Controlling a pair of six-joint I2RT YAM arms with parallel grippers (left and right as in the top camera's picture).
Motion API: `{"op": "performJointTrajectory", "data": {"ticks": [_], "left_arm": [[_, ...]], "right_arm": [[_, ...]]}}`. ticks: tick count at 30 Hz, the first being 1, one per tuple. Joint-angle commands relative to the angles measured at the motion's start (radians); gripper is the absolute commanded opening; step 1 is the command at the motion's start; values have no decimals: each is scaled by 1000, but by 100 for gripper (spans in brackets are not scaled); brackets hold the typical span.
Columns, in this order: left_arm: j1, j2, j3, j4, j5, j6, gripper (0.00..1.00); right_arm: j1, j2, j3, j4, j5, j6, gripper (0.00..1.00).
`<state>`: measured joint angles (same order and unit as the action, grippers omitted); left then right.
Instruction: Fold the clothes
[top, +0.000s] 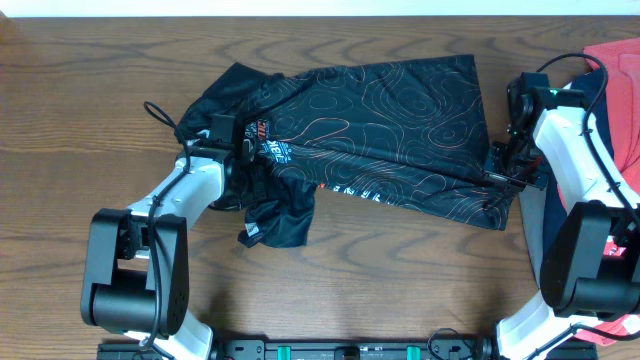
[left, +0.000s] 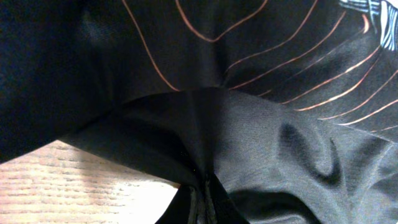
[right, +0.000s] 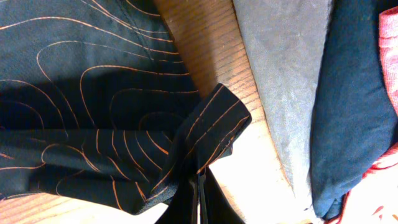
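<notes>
The left gripper lifts and moves to the left in the overhead view, toward the jersey's outer edge (top: 190, 124), next, then releases, since the near layer lies bunched.
The clothes, a black jersey (top: 390, 110) with thin orange contour lines, lie partly folded across the middle of the table, with a sleeve hanging toward the front left. My left gripper (top: 243, 152) is at the jersey's left side near the white lettering. In the left wrist view that gripper (left: 205, 202) is shut, pinching a fold of the black fabric (left: 280, 74). My right gripper (top: 500, 178) sits at the jersey's right front corner. The right wrist view shows this gripper (right: 199, 196) shut on the bunched hem of the jersey (right: 81, 93).
A stack of other garments lies at the right edge: a red T-shirt (top: 620, 80), a navy piece (right: 354, 106) and a grey piece (right: 280, 74), close beside the right arm. Bare wooden table (top: 400, 290) runs along the front.
</notes>
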<state>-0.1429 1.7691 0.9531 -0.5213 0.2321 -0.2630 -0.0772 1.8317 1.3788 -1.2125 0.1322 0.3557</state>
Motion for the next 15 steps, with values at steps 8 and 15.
{"op": "performJointTrajectory", "data": {"ticks": [8,15], "left_arm": [[59,-121,80,-288,-4,54,6],[174,-365,203,-547,78,109,6]], "right_arm": [[-3,-8,-1,-44,21,3,1],[-34,-64,-1,-74,14,11,1]]}}
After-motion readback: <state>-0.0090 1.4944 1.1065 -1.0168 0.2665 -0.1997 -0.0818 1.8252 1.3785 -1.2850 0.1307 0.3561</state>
